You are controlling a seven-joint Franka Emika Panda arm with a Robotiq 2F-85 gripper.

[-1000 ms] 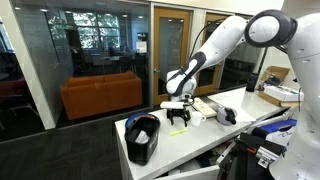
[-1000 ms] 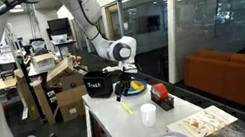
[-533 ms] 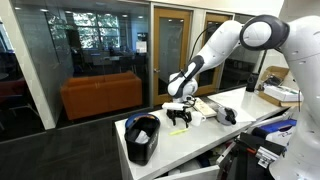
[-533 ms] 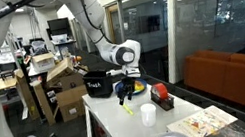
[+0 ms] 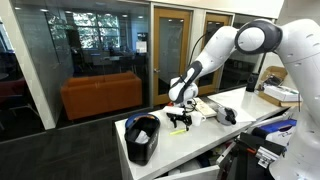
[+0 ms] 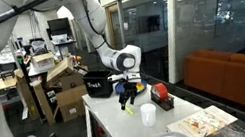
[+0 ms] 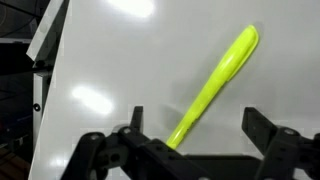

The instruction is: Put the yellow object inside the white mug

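Note:
Next, my gripper stays low, nearly in place, and closes its fingers on the yellow object's lower end (image 5: 179, 131) (image 7: 183, 131), which already runs between them.
The yellow object (image 7: 220, 75) is a thin yellow-green stick that lies flat on the white table (image 7: 110, 60). In the wrist view its lower end runs between my two jaws. My gripper (image 7: 195, 118) is open and straddles that end without gripping it. In both exterior views the gripper (image 5: 180, 120) (image 6: 125, 99) points down, close above the table. The white mug (image 6: 148, 114) stands upright on the table a short way from the gripper, nearer the camera. It is out of the wrist view.
A black bin (image 5: 142, 138) (image 6: 97, 83) stands at one end of the table. A small red object (image 6: 161, 95) sits near the mug. An open book (image 6: 204, 125) lies beyond the mug.
The arm has shifted slightly and the gripper has come lower toward the table. The yellow object and the mug have not moved.

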